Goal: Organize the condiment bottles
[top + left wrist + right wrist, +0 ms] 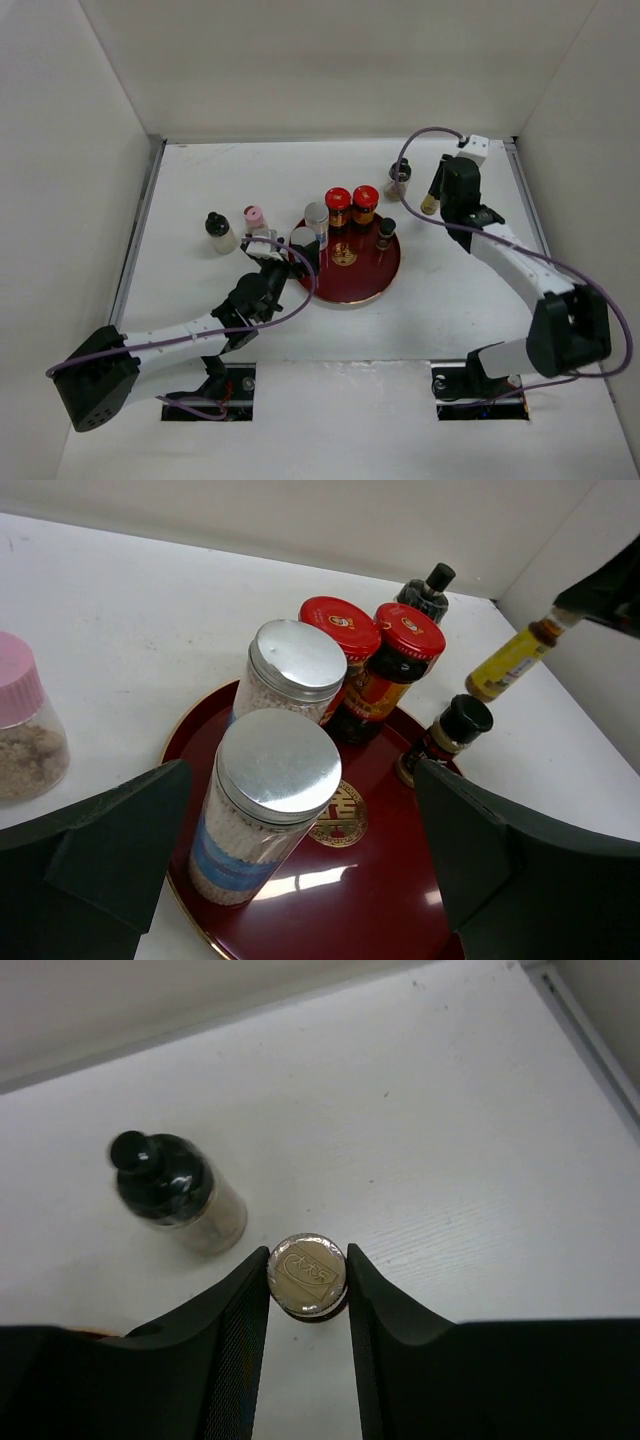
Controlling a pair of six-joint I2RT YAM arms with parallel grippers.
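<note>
The gold emblem (343,255) lies left of my right gripper in the top view, so next I should bring the amber bottle over the tray, then down to release it there.
My right gripper (308,1278) is shut on the slim amber bottle (308,1276), its pads pressed against both sides of the gold foil top. The same bottle (431,200) shows at the back right, and it hangs tilted (510,660) in the left wrist view. A black-capped bottle (170,1188) stands just left of it. My left gripper (270,262) is open at the left rim of the dark red tray (350,278). Between its fingers (470,840) stands a silver-capped jar (265,810). On the tray are also a second silver-capped jar (290,675), two red-capped bottles (338,205) (365,203) and a small black-capped bottle (385,233).
A pink-capped jar (255,220) and a black-capped bottle (218,232) stand on the white table left of the tray. White walls enclose the table at the back and on both sides. A metal rail (135,250) runs along the left edge.
</note>
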